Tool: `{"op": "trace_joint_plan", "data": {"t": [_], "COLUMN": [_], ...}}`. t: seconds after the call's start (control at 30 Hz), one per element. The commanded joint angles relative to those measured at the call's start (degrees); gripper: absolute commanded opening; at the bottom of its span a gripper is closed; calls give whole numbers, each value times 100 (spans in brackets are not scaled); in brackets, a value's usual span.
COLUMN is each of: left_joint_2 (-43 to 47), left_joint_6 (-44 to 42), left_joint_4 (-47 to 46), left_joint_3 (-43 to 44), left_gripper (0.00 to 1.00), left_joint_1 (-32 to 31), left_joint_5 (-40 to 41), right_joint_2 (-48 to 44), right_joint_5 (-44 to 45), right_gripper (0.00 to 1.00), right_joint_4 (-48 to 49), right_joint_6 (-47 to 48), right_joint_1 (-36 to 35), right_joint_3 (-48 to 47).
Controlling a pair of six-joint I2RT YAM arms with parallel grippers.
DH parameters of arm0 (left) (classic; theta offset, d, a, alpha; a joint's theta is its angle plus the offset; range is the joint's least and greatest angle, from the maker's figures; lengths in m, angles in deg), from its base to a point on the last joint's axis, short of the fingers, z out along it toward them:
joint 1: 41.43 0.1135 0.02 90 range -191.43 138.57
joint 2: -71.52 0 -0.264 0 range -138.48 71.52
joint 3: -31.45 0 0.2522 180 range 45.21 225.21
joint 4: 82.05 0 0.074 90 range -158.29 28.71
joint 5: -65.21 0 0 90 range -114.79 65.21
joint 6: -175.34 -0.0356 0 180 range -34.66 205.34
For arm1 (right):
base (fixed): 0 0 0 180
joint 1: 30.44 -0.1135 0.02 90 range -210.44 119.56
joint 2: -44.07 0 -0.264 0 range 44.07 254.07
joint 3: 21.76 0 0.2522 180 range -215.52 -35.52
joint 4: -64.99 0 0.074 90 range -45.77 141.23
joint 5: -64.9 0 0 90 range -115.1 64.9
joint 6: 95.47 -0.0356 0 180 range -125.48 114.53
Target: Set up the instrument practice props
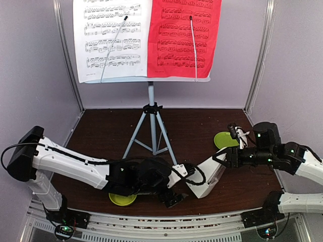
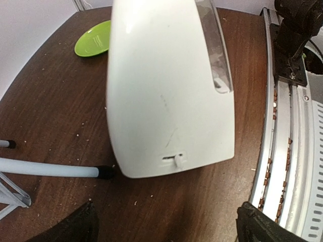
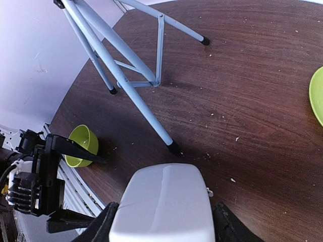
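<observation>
My right gripper swings left in the top view to tabletop between bowl and tripod (image 3: 126,160) next and stands the tilted metronome upright to release it.
The music stand (image 1: 151,108) stands at the back on light blue tripod legs (image 3: 136,83). A white page (image 1: 111,38) and a red page (image 1: 184,38) rest on its desk under two thin wire holders. The cream metronome (image 1: 204,179) is held tilted above the table in front of the tripod. My right gripper (image 1: 225,160) is shut on its narrow top end (image 3: 164,201), with a finger on either side. My left gripper (image 1: 174,194) is wide open just short of the metronome's wide base (image 2: 166,91), touching nothing; its fingers (image 2: 70,227) show at the bottom corners of the left wrist view.
A lime-green plate (image 1: 224,139) lies right of the tripod and shows in the left wrist view (image 2: 93,38). A lime-green bowl (image 1: 122,199) sits under my left arm near the front edge (image 3: 83,145). One tripod foot (image 2: 104,172) is beside the metronome's base. A metal rail (image 2: 282,151) runs along the front edge.
</observation>
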Motion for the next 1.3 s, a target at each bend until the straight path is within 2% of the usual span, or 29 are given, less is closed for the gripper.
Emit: {"op": "trace_joint_plan", "data": {"t": [0.0, 0.2, 0.43, 0.67, 0.9, 0.97, 1.17, 1.27], "left_joint_2": [-111, -327, -389, -397, -266, -186, 302, 656], "left_joint_6": [263, 332, 441, 337, 204, 164, 239, 331], "left_joint_4": [-708, -743, -854, -767, -614, -617, -777, -816], "left_joint_3": [111, 124, 48, 0, -99, -172, -580, -842], "left_gripper": [98, 95, 87, 58, 38, 40, 66, 73], "left_joint_1": [-21, 20, 138, 230, 344, 358, 414, 433], "left_joint_5": [-133, -266, -593, -762, -823, -818, -441, -167], "right_joint_2": [103, 248, 305, 278, 328, 382, 681, 859], "right_joint_5": [264, 178, -125, -433, -460, -382, 522, 946], "right_gripper": [0, 0, 0, 0, 0, 0, 0, 0], "right_joint_4": [987, 1022, 1134, 1272, 1419, 1384, 1061, 1174], "right_joint_6": [-251, -129, -19, 21, -52, -50, -129, -291], "right_joint_1": [-396, -644, -703, -708, -707, -712, -817, -1022], "right_joint_3": [-232, -348, -482, -476, -459, -492, -725, -789]}}
